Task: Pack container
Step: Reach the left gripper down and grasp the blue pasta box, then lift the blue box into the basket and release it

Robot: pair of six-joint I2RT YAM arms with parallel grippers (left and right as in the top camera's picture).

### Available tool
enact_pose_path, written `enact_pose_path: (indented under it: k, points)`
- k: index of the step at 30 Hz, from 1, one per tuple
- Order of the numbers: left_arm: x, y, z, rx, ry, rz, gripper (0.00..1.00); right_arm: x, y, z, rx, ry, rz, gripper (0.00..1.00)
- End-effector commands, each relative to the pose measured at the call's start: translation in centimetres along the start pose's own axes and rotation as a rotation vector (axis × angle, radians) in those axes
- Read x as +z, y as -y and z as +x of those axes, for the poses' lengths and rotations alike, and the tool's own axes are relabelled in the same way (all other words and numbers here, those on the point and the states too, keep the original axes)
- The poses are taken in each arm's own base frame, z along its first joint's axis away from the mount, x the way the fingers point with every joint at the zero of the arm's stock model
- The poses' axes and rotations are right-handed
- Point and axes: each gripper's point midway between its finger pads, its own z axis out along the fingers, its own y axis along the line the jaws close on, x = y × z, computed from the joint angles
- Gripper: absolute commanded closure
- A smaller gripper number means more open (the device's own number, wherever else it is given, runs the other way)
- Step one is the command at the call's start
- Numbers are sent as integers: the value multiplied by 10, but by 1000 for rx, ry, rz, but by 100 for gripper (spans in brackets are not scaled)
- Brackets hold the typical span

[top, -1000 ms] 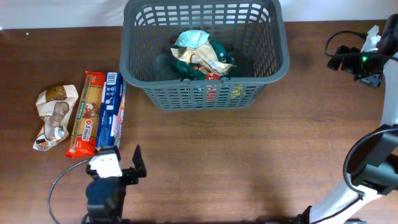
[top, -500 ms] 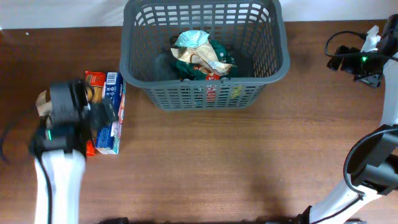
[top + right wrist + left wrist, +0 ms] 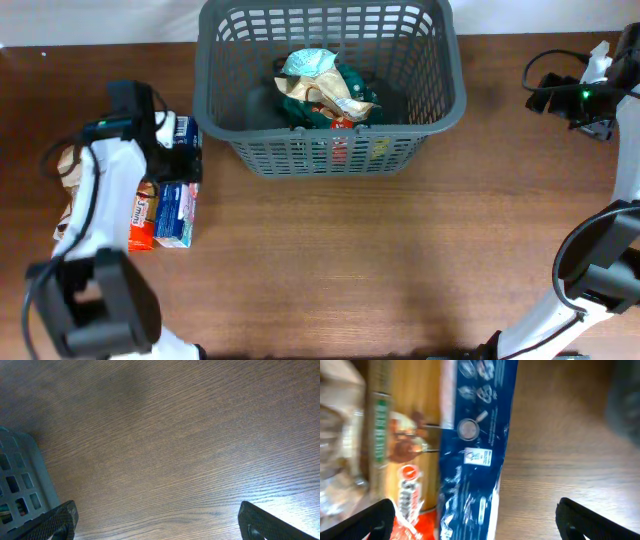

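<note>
I should lower my left gripper to the blue packet next. Then I should close it across the packet's narrow width, because the packet runs lengthwise between the wide-open fingers.
The dark grey slotted basket stands at the back middle of the table and holds several food packets. Left of it lie a blue packet, an orange-red pasta packet and a crumpled beige packet. My left gripper is open above the blue packet's middle. In the left wrist view the blue packet runs between the wide-open fingers, with the pasta packet beside it. My right gripper is open and empty at the far right; its wrist view shows bare wood.
The basket's corner shows at the left edge of the right wrist view. A white backdrop edge runs along the table's far side. The right arm's cable loops lie at the right edge.
My left arm has swung back from near the table's front edge, over the packets, and now sits above the blue packet's middle. The right arm has not moved.
</note>
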Motion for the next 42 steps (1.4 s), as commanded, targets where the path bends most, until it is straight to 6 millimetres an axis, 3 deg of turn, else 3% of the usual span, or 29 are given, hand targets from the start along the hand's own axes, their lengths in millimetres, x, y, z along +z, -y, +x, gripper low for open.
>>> enact_pose_path:
  k: [1,9,11,14,16,17,21,24,26,31,34,38,40,42]
  points:
    - [24,2,3,98,-54,30,4,1,-1,1,-2,-4,-5,1]
    - [66,-7,10,134,-145,-25,6,1,-1,1,-2,-4,-5,1]
    - [77,-7,14,136,-172,-21,11,1,-1,1,-2,-4,-5,1]
    - [90,-5,21,139,-210,-14,42,1,-1,1,-1,-4,-5,1]
    - [93,-5,23,139,-222,-12,89,1,-1,1,-2,-4,-5,1]
    - [93,-5,24,139,-224,-11,98,1,-1,1,-2,-4,-5,1]
    - [77,-7,16,139,-218,-17,98,1,-1,1,-2,-4,-5,1]
    - [41,-21,-10,139,-176,-77,98,1,-1,1,-1,-4,-5,1]
    - [1,-30,-38,128,-103,-115,98,1,-1,1,-1,-4,-5,1]
    - [-125,-44,-110,63,218,-175,98,1,-1,1,-2,-4,-5,1]
    - [-202,-42,-139,59,438,-186,98,1,-1,1,-2,-4,-5,1]
    - [-278,7,-159,276,684,-93,98,1,-1,1,-2,-4,-5,1]
    - [-298,36,-161,395,747,-83,98,1,-1,1,-2,-4,-5,1]
    - [-305,76,-158,577,770,-78,99,1,-1,1,-2,-4,-5,1]
